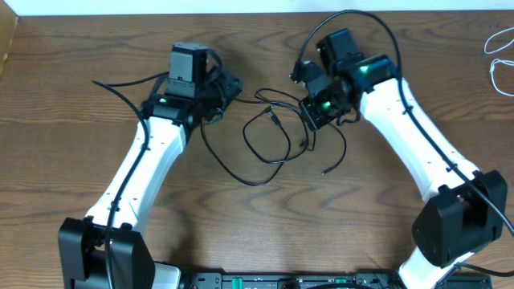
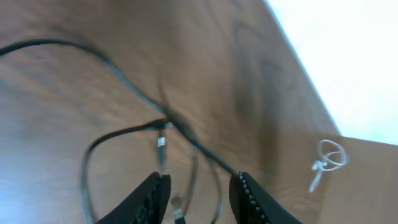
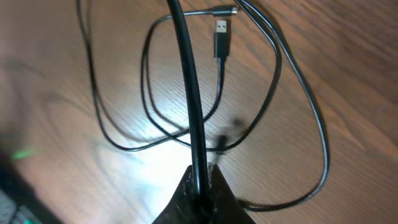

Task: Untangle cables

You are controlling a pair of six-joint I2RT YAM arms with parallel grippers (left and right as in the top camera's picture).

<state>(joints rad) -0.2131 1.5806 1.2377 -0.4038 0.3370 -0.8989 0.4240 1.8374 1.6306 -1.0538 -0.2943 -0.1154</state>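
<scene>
I will lower my right gripper and move it back over the black cable's loops (image 1: 284, 138), and then I will open it.
The black cable (image 1: 244, 138) lies in tangled loops on the wooden table (image 1: 72, 96) between my two grippers. My right gripper (image 3: 200, 182) is shut on a strand of this black cable (image 3: 188, 81), and one plug end (image 3: 221, 36) lies on the wood beyond it. In the overhead view the right gripper (image 1: 309, 112) sits at the right side of the loops. My left gripper (image 2: 199, 193) is open above a loop of the black cable (image 2: 118, 70), with nothing pinched between its fingers (image 2: 152, 194). The white cable (image 1: 491, 69) lies apart at the table's far right edge, and the left wrist view also shows the white cable (image 2: 326, 160).
Thick black arm wires (image 1: 120, 90) arc beside the left arm and over the right arm. The table's back edge meets a white wall (image 2: 348, 56). A black base unit (image 1: 281, 281) runs along the front edge.
</scene>
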